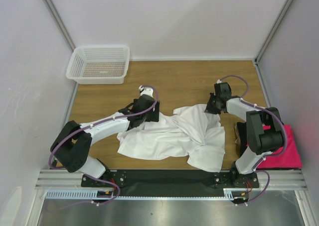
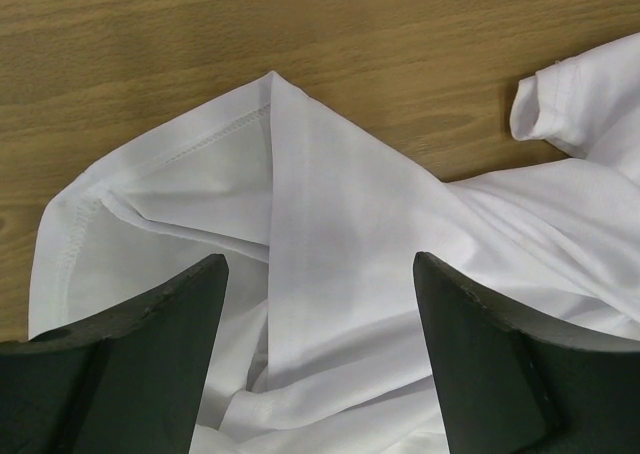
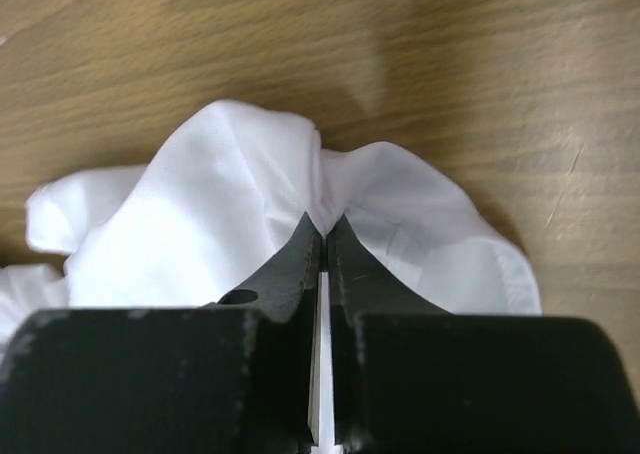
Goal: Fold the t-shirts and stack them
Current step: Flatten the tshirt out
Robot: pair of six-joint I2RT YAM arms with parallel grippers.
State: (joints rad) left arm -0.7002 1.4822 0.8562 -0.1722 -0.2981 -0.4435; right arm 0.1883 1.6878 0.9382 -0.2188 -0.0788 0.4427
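Observation:
The white t-shirt's peaked far tip (image 2: 284, 109) juts over bare wood, so my left gripper will lower, reach outward and close on it next.
A large white t-shirt (image 1: 174, 136) lies crumpled on the wooden table between the two arms. My left gripper (image 1: 149, 114) hovers over its upper left part. In the left wrist view the left gripper (image 2: 320, 264) is open, its fingers (image 2: 170, 314) straddling a raised fold of the white t-shirt (image 2: 330, 194) with a stitched hem. My right gripper (image 1: 212, 106) is at the shirt's upper right corner. In the right wrist view the right gripper (image 3: 323, 226) is shut on a pinch of the white t-shirt (image 3: 220, 194). A magenta-pink t-shirt (image 1: 288, 154) lies at the right edge.
A white mesh basket (image 1: 99, 64) stands at the far left corner of the table. White walls enclose the table on three sides. The right arm's base (image 1: 246, 171) stands beside the pink shirt.

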